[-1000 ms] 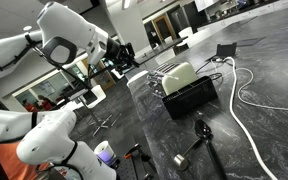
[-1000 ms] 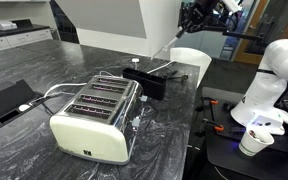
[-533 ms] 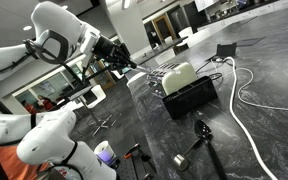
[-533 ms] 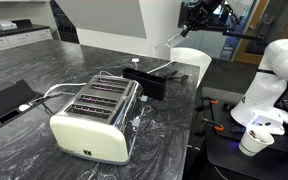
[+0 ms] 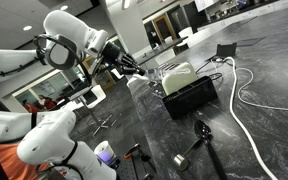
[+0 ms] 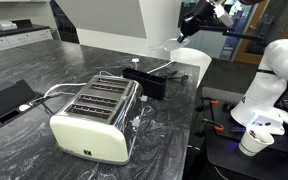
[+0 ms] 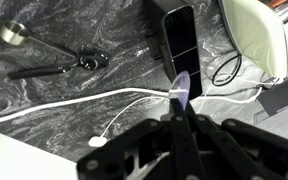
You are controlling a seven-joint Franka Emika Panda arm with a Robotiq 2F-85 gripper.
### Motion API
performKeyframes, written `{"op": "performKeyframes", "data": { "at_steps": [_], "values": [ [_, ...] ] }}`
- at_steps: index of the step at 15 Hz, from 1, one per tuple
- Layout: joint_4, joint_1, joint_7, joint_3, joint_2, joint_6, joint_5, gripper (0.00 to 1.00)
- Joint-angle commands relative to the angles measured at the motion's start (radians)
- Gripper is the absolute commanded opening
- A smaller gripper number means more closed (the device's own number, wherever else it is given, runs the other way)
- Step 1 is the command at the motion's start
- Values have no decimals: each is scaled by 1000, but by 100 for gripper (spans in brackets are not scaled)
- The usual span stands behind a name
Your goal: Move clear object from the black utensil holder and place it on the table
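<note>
The clear utensil comes down next with my gripper to the bare tabletop below, between the black spoon and the black utensil holder point(image 5: 190, 98), for release there.
My gripper point(image 7: 177, 116) is shut on a thin clear utensil point(image 7: 181, 88) whose tip points away from the wrist. In both exterior views the gripper point(image 5: 117, 64) point(image 6: 198, 18) hangs high above the table's end with the clear utensil point(image 6: 174, 40) slanting down from it. The black utensil holder point(image 5: 190, 98) stands on the dark marble table point(image 5: 264, 140) beside a cream toaster point(image 5: 179, 74). It also shows in an exterior view point(image 6: 150, 80) and in the wrist view point(image 7: 181, 45), below and apart from the utensil.
A black spoon and a metal scoop point(image 5: 200, 142) lie near the table's front edge, also in the wrist view point(image 7: 46, 60). A white cable point(image 5: 246, 100) loops from a black adapter point(image 5: 227, 50). The toaster point(image 6: 94, 115) fills the near table in an exterior view.
The arm has swung a little, carrying the clear utensil slightly sideways and lower. The grip has stayed shut. Nothing on the table has moved.
</note>
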State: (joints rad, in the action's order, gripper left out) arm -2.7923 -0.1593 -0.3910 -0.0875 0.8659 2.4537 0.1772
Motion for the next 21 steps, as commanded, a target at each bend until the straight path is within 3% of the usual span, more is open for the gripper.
{"op": "performKeyframes", "data": {
  "at_steps": [1, 8, 21],
  "values": [
    [2, -5, 139, 13, -112, 145, -95, 1],
    [0, -54, 173, 3, -343, 385, -224, 1],
    [1, -14, 203, 79, -658, 470, -206, 1]
  ]
}}
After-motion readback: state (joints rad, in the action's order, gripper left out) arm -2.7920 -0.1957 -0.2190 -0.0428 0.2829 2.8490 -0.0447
